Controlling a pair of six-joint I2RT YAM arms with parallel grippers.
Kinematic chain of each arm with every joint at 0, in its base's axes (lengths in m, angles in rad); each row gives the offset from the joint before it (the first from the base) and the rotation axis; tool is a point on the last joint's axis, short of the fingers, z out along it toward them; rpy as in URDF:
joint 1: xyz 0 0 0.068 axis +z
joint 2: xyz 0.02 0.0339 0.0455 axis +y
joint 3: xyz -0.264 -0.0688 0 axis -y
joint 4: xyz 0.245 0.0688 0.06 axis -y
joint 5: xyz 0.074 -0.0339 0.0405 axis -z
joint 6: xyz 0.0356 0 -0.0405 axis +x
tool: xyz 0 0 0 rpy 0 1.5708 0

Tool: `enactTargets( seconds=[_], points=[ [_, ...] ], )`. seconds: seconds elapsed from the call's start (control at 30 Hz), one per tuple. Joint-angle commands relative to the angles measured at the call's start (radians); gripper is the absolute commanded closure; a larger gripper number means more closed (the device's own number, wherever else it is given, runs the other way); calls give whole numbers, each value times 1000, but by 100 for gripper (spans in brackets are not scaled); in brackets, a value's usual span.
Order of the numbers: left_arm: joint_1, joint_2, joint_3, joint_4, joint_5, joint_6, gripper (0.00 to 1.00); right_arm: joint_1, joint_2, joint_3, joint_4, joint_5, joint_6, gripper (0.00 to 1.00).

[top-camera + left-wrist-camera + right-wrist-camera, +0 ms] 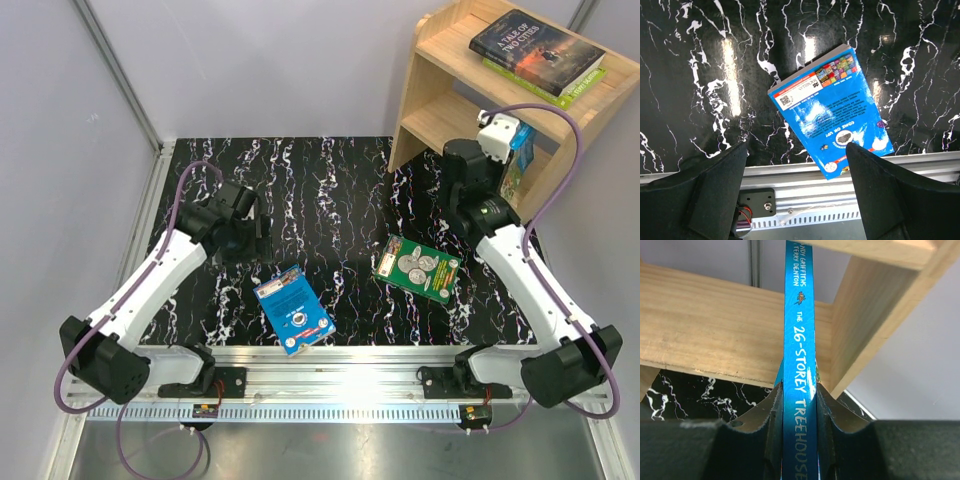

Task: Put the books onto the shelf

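My right gripper will slide right in the top view to the shelf's slanted side panel next and release the blue-spined book there, narrowing the gap.
The light wooden shelf (455, 60) stands at the back right, with a dark book (535, 45) lying on a lime green book (585, 88) on its top board. My right gripper (508, 156) is shut on a blue-spined book (522, 142), held upright at the front of the lower tier. In the right wrist view the spine (800, 325) runs up between the pads (774, 410) toward the shelf board (705, 325). A blue book (292, 310) (832, 107) lies flat near the table's front edge. A dark green book with coins (417, 268) lies right of it. My left gripper (243, 235) (796, 147) hangs open above the table, behind the blue book.
The black marbled table (330, 190) ends at a metal rail (340, 360) along the front, and the blue book's corner overhangs it (805, 175). Grey walls close in the left and back. The shelf's slanted side panel (875, 325) is just right of the held book.
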Motion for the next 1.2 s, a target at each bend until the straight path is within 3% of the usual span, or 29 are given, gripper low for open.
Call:
enactTargets(
  seconds=[0.0,0.3,0.67,0.77,0.8,0.97,1.13,1.17],
  points=[
    [8,-45,-13,22,-32,-20,16,-37,1,59,45,-4,38,100],
    [21,-64,10,-4,-49,-16,16,-225,41,189,-53,-35,125,100],
    [23,-47,22,-10,-55,-3,16,-371,47,182,-164,-141,332,100],
    [24,-35,39,-13,-54,1,16,-402,51,177,-181,-144,349,91],
    [23,-28,44,-16,-54,4,16,-402,52,177,-185,-144,352,80],
    [24,-16,47,-11,-50,6,16,-407,38,179,-173,-141,336,58],
    [24,-8,45,-7,-49,9,16,-408,25,183,-176,-141,328,50],
    [23,-7,41,-5,-46,9,16,-408,23,183,-179,-141,331,44]
  ],
)
